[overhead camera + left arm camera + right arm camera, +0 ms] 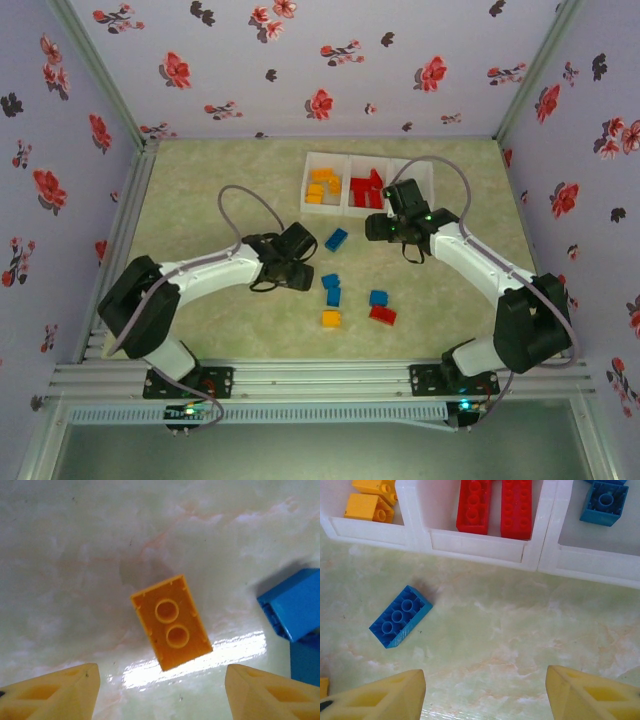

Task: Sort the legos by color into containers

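I will next move my left gripper outward and then lower it until its fingers are around the long sides of the upturned orange lego just beyond them.
The white three-compartment tray [309, 162] stands at the back with orange legos [320, 186] in its left cell and red ones [366, 187] in the middle. In the right wrist view the tray wall [475, 547] runs across the top, and a blue lego [604, 501] lies in the right cell. Loose on the table are blue legos [336, 239] [331, 288] [378, 297], an orange one [331, 318] and a red one [382, 315]. My left gripper [162, 695] is open just short of an upturned orange lego [171, 622]. My right gripper [485, 695] is open over bare table near a blue lego [401, 616].
Two blue bricks [295, 607] sit close to the right of the orange one in the left wrist view. My left gripper [300, 258] hovers left of the loose pile, and my right gripper [390, 225] is in front of the tray's middle cell. Flowered walls enclose the table.
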Available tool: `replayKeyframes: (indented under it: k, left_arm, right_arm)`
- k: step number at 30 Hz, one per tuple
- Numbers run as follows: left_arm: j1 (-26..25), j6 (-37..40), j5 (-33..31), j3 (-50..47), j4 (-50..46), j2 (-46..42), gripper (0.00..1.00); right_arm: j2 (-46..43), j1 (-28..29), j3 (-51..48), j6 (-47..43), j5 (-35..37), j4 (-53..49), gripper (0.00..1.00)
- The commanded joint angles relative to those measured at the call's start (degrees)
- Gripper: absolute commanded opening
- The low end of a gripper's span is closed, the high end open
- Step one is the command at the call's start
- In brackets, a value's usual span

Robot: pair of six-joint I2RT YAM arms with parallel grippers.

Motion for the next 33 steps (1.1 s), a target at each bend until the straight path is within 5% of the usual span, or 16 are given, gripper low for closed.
replayKeyframes:
  k: [1,12,24,33]
  left_arm:
    - [-0.1,-3.7,0.0,2.0,1.8,2.6,0.68]
    - [-0.4,-7.3,-3.4,4.3,3.3,9.0,0.60]
    - [-0.7,-5.6,-6.5,5.4,0.7,9.4,0.28]
    - [1.2,1.1,-9.2,14.4,-4.6,9.1,0.25]
  right_arm:
    - [-1.2,0.4,-0.5,0.6,1.5,-1.7,0.65]
    - [-1.1,0.4,-0.8,0.3,2.2,-1.8,0.65]
    - [-1.3,0.4,-2.0,0.6,1.7,-0.8,0.66]
    - [-4.5,0.5,-4.1,1.4,2.3,-0.9,0.65]
